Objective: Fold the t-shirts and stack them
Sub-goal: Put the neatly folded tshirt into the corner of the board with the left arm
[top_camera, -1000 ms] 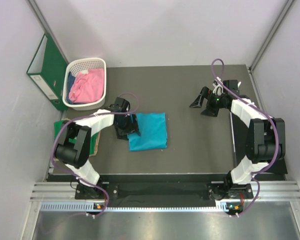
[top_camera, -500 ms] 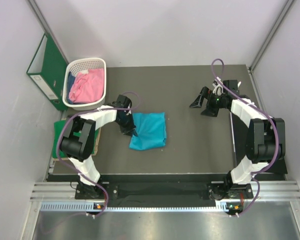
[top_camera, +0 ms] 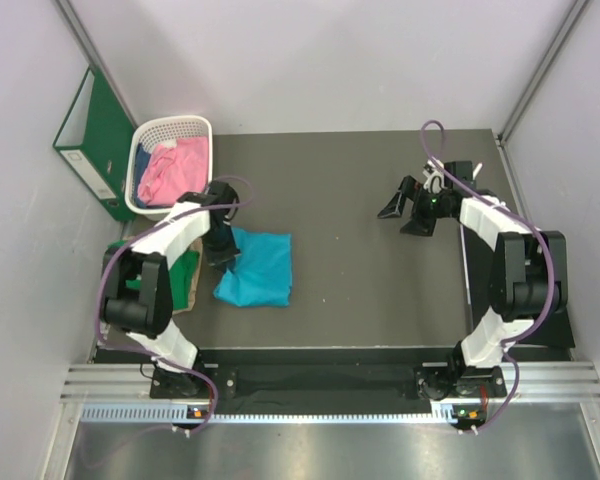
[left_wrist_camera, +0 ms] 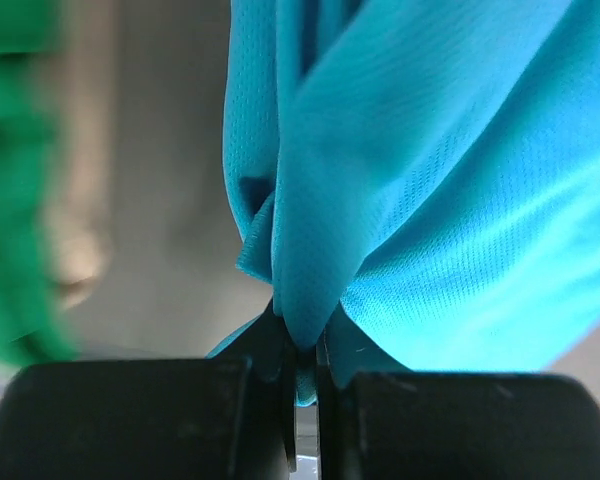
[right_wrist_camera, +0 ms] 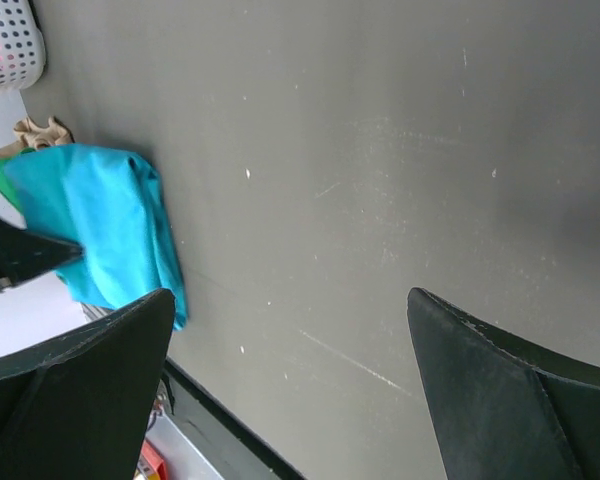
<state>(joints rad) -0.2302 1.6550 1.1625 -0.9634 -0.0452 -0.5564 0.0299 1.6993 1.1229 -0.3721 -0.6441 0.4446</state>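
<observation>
My left gripper needs to move the teal-blue t-shirt to the left in the top view next and let it go over the green t-shirt (top_camera: 185,273), because the green t-shirt is already lying flat there.
The folded teal-blue t-shirt (top_camera: 258,268) lies left of centre on the dark table, bunched at its left edge. My left gripper (top_camera: 222,251) is shut on that edge; in the left wrist view a pinch of teal cloth (left_wrist_camera: 420,190) sits between the closed jaws of the left gripper (left_wrist_camera: 306,362). A green t-shirt (top_camera: 185,273) lies just left of it, partly under my left arm, and shows blurred (left_wrist_camera: 15,190) at the wrist view's left. A pink t-shirt (top_camera: 166,172) lies in the basket. My right gripper (top_camera: 402,212) stands open and empty at the back right, far from the shirts (right_wrist_camera: 290,295).
A white lattice basket (top_camera: 172,125) stands at the back left, with a green ring binder (top_camera: 93,128) leaning on the wall beside it. The right wrist view shows bare scuffed table, the teal t-shirt (right_wrist_camera: 110,230) and the table's near edge (right_wrist_camera: 220,420).
My left gripper has shut on the teal t-shirt's left edge and dragged the shirt leftward toward the green one, rumpling it. The right arm has stayed put.
</observation>
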